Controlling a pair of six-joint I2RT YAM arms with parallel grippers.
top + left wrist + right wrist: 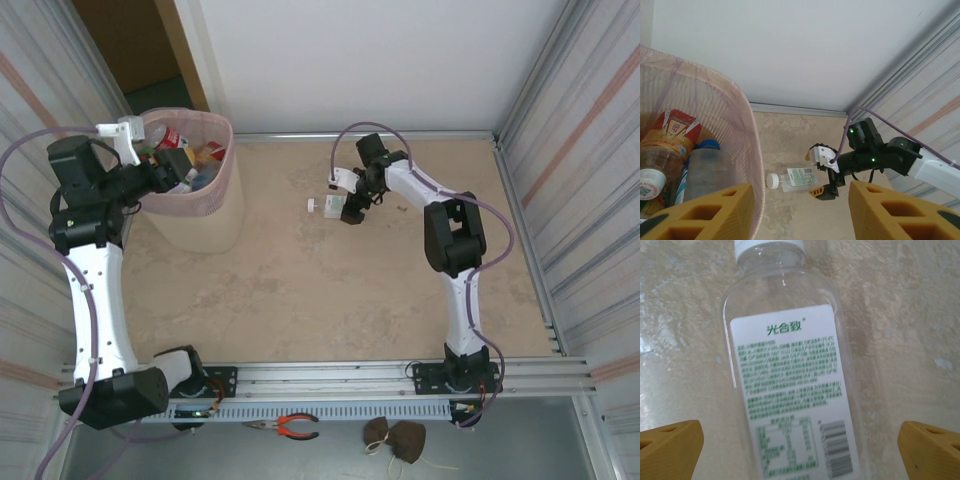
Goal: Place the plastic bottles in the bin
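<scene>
I will lower my right gripper over the green-printed label (334, 207) (800, 415) next, and then close it on the bottle.
The pale pink bin (215, 215) stands at the back left and holds several plastic bottles (190, 150). My left gripper (185, 170) hangs over its rim, open, with nothing between its yellow fingers (700, 210). The left wrist view looks into the bin (735, 125) at a brown-labelled bottle (670, 145) and a blue-capped one (707, 167). A clear bottle (328, 205) with a white cap and a white, green-printed label lies on the table, cap toward the bin. My right gripper (347, 207) is open around its base end, one finger on each side (800, 450), not touching the bottle (790, 390).
Orange-handled pliers (285, 426) and a brown lump (395, 440) lie on the grey shelf in front of the arm bases. Corrugated walls (580, 150) close in both sides. The beige tabletop (330, 290) spreads between the arms.
</scene>
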